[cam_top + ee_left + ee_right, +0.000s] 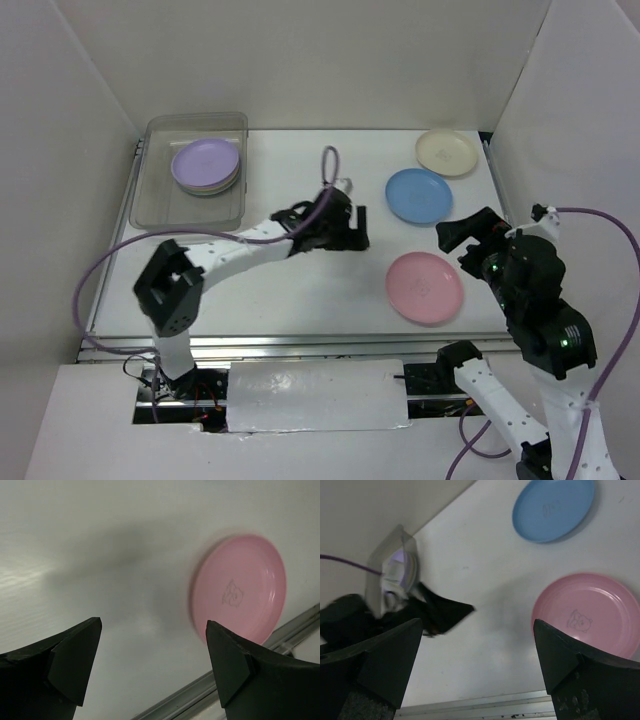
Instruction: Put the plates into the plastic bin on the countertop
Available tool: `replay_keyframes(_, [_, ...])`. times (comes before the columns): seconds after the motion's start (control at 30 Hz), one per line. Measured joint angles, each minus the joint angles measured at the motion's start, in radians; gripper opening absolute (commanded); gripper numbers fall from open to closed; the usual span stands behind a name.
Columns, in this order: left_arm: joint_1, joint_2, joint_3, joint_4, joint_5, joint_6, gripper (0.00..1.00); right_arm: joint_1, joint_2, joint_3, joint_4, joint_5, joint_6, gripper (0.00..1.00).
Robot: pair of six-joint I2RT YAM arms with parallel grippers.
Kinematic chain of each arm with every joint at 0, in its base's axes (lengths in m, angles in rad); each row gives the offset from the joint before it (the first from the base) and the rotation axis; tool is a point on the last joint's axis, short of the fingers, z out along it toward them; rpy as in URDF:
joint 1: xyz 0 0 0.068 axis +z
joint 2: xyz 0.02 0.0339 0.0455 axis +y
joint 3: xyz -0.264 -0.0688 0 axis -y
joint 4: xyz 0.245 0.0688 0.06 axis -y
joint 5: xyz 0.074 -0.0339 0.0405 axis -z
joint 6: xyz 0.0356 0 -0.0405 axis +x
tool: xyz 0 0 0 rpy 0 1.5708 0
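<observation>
I will move my left gripper down toward the pink plate, onto the plate's rim on the bin's side [389, 281] [194, 601], before I grab it, because that rim is closest to my open fingers.
The clear plastic bin [160, 205] stands at the back left of the white countertop [300, 290] and holds a stack of plates with a lilac plate [205, 165] on top. A cream plate [447, 152], a blue plate [419, 195] and a pink plate [425, 287] lie on the right. My left gripper [355, 230] is open and empty over the table's middle, left of the pink plate [240, 590]. My right gripper [462, 237] is open and empty above the pink plate's [587, 612] right side; the blue plate [554, 507] lies beyond it.
White walls close in the left, back and right sides. A metal rail [300, 345] runs along the front edge and shows in the left wrist view [225, 682]. The right wrist view shows the bin [390, 575] far off behind the left gripper [437, 612].
</observation>
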Motion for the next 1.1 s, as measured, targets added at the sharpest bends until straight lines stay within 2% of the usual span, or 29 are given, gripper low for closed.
replay_keyframes(0.13, [-0.143, 0.184, 0.117, 0.002, 0.000, 0.000, 0.98, -0.004, -0.036, 0.044, -0.020, -0.011, -0.013, 1.00])
replay_keyframes(0.23, [-0.193, 0.293, 0.199, -0.003, 0.001, -0.004, 0.97, -0.005, -0.046, 0.045, -0.050, -0.027, -0.029, 1.00])
replay_keyframes(0.4, [-0.211, 0.389, 0.263, -0.006, -0.005, -0.012, 0.93, -0.006, -0.046, 0.046, -0.080, -0.062, -0.055, 1.00])
replay_keyframes(0.5, [-0.216, 0.441, 0.322, -0.039, -0.028, -0.016, 0.86, -0.006, -0.048, 0.046, -0.085, -0.084, -0.067, 1.00])
replay_keyframes(0.53, [-0.216, 0.460, 0.348, -0.050, -0.033, -0.018, 0.81, -0.006, -0.050, 0.045, -0.085, -0.090, -0.069, 1.00])
replay_keyframes(0.67, [-0.219, 0.512, 0.397, -0.069, -0.054, -0.035, 0.75, -0.006, -0.069, 0.045, -0.087, -0.103, -0.077, 1.00])
replay_keyframes(0.8, [-0.222, 0.531, 0.413, -0.081, -0.068, -0.039, 0.61, -0.006, -0.081, 0.047, -0.093, -0.105, -0.080, 1.00])
replay_keyframes(0.87, [-0.225, 0.535, 0.414, -0.088, -0.081, -0.034, 0.38, -0.006, -0.081, 0.050, -0.097, -0.105, -0.081, 1.00])
replay_keyframes(0.9, [-0.226, 0.535, 0.414, -0.093, -0.086, -0.042, 0.20, -0.006, -0.080, 0.053, -0.099, -0.105, -0.082, 1.00])
replay_keyframes(1.0, [-0.233, 0.532, 0.415, -0.096, -0.099, -0.053, 0.00, -0.006, -0.080, 0.063, -0.104, -0.108, -0.084, 1.00])
replay_keyframes(1.1, [-0.233, 0.525, 0.404, -0.090, -0.115, -0.064, 0.00, -0.006, -0.080, 0.071, -0.105, -0.116, -0.083, 1.00])
